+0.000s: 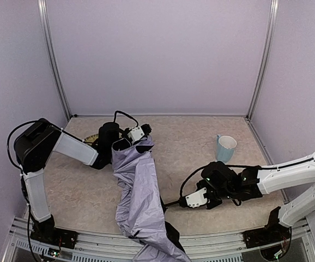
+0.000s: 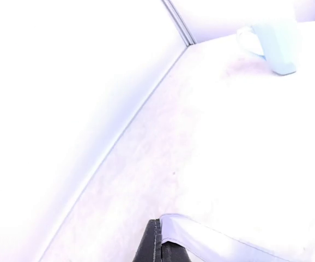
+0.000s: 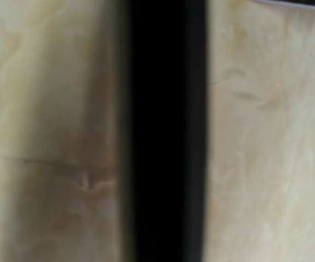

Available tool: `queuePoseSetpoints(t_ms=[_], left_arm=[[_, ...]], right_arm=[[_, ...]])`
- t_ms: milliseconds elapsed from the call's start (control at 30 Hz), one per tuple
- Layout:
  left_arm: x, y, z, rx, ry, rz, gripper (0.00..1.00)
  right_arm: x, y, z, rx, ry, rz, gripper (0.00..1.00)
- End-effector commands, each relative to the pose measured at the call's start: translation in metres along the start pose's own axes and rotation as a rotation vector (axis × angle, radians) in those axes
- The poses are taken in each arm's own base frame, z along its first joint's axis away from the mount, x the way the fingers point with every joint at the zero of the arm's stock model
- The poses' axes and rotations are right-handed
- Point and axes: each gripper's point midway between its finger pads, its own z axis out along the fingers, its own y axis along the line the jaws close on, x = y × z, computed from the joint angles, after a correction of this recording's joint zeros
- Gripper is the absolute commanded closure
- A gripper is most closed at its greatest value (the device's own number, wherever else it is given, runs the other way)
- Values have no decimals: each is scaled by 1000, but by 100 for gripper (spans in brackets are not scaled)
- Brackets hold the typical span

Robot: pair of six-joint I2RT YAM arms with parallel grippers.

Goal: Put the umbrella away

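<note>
The fabric hangs over the near edge of the table. My right gripper will next carry the umbrella's stem outward onto bare table between mug and umbrella and release the stem.
The umbrella (image 1: pixel 138 196) lies folded and crumpled, its pale lavender fabric running from the table's middle left down over the near edge. My left gripper (image 1: pixel 144 142) is at the fabric's far end, shut on a fold of it. In the left wrist view the dark fingertips (image 2: pixel 153 243) pinch the fabric's hemmed edge (image 2: pixel 201 236). My right gripper (image 1: pixel 183 202) sits low at the umbrella's right side, shut on its thin black shaft (image 1: pixel 173 203). That shaft fills the middle of the right wrist view as a blurred black bar (image 3: pixel 165 136); the fingers themselves do not show there.
A light blue mug (image 1: pixel 225 147) stands at the back right, also visible in the left wrist view as the mug (image 2: pixel 274 43). A woven straw tray (image 1: pixel 91 140) peeks out behind my left arm. Lavender walls close in the table on three sides.
</note>
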Motion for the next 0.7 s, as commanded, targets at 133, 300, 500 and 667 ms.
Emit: queuePoseSetpoints(t_ms=[133,300,500,667], left_arm=[[1,42,38,-187,-7,39,100],[31,105,71,-405,169,-89,40],[24,194,51,-633,168,-273,9],[-6,250,20,-723,99,-366,5]], right_arm=[[10,16,33,-75,34,128,100],[29,6,50,-94,60,238,100],[32,12,60,-157,45,280,100],[35,18,63,-223,56,318,100]])
